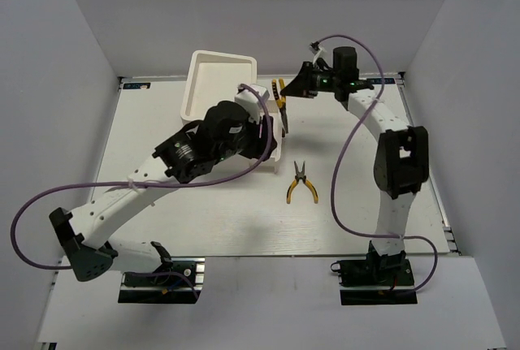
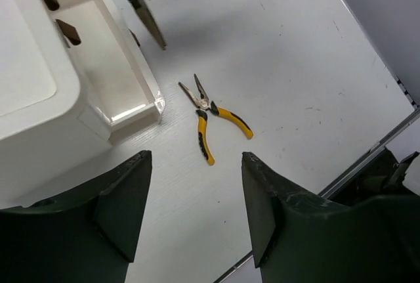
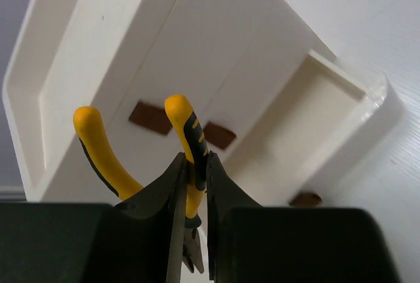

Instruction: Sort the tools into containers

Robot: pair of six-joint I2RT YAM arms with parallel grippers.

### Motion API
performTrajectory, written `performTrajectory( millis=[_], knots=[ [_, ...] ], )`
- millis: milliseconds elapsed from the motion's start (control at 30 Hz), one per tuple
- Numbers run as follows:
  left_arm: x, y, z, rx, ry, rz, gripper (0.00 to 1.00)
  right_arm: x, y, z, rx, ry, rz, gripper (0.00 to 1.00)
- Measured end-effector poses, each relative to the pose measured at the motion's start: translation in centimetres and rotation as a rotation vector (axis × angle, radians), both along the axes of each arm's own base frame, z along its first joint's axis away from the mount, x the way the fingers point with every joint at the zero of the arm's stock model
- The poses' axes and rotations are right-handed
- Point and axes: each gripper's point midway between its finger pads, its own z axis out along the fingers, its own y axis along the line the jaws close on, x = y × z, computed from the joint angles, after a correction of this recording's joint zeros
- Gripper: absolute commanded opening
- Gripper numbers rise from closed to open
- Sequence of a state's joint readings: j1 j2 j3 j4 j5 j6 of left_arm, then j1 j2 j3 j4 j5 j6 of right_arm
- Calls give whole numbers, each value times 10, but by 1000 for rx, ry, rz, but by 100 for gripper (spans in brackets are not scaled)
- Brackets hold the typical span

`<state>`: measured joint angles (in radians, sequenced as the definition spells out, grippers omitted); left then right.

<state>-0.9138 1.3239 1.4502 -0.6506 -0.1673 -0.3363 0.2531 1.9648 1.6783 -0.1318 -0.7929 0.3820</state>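
Note:
Since the flat pliers lie below my left gripper and to its right in the top view, I should bring the gripper's fingers that way down onto the flat pliers' cabinet-side handle (image 1: 291, 192) (image 2: 206, 145).
My right gripper (image 3: 192, 165) is shut on one handle of a yellow-handled pliers (image 3: 186, 120) and holds it in the air beside the white cabinet (image 3: 164, 40); it also shows in the top view (image 1: 280, 100). One shallow drawer (image 3: 308, 115) stands pulled out, and it looks bare inside. A second yellow-handled pliers (image 1: 301, 184) lies flat on the table, jaws pointing away. My left gripper (image 2: 195, 159) is open and empty, above the table just short of that pliers (image 2: 214, 117), beside the open drawer (image 2: 121, 73). No screwdrivers are in view.
Dark knobs (image 3: 149, 117) mark the shut drawers. The left arm (image 1: 211, 135) lies across the cabinet (image 1: 218, 82). The table's metal edge (image 2: 367, 158) runs close on the right of the left gripper. White walls enclose the table.

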Motion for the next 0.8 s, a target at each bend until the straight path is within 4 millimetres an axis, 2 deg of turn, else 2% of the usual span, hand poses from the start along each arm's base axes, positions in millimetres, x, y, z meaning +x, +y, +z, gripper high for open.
performTrajectory(
  millis=[100, 300, 333, 433, 467, 533, 733, 800],
  knots=[
    [-2, 10, 8, -23, -14, 35, 67, 19, 24, -12, 91, 48, 16, 0],
    [-3, 19, 1, -11, 7, 73, 70, 23, 54, -49, 129, 122, 45, 0],
    [-3, 19, 0, -7, 11, 75, 70, 23, 57, -51, 132, 119, 51, 4],
    [-2, 17, -9, 11, 31, 79, 71, 23, 64, -49, 144, 96, 63, 32],
    [-1, 15, -13, 19, 39, 79, 71, 23, 65, -48, 149, 90, 66, 52],
    [1, 10, -23, 40, 60, 74, 71, 23, 65, -45, 161, 83, 70, 63],
    [7, -14, -68, 113, 145, 24, 71, 26, 61, -42, 169, 60, 74, 66],
    [8, -21, -85, 144, 173, 8, 71, 26, 59, -43, 168, 62, 73, 60]
  ],
)
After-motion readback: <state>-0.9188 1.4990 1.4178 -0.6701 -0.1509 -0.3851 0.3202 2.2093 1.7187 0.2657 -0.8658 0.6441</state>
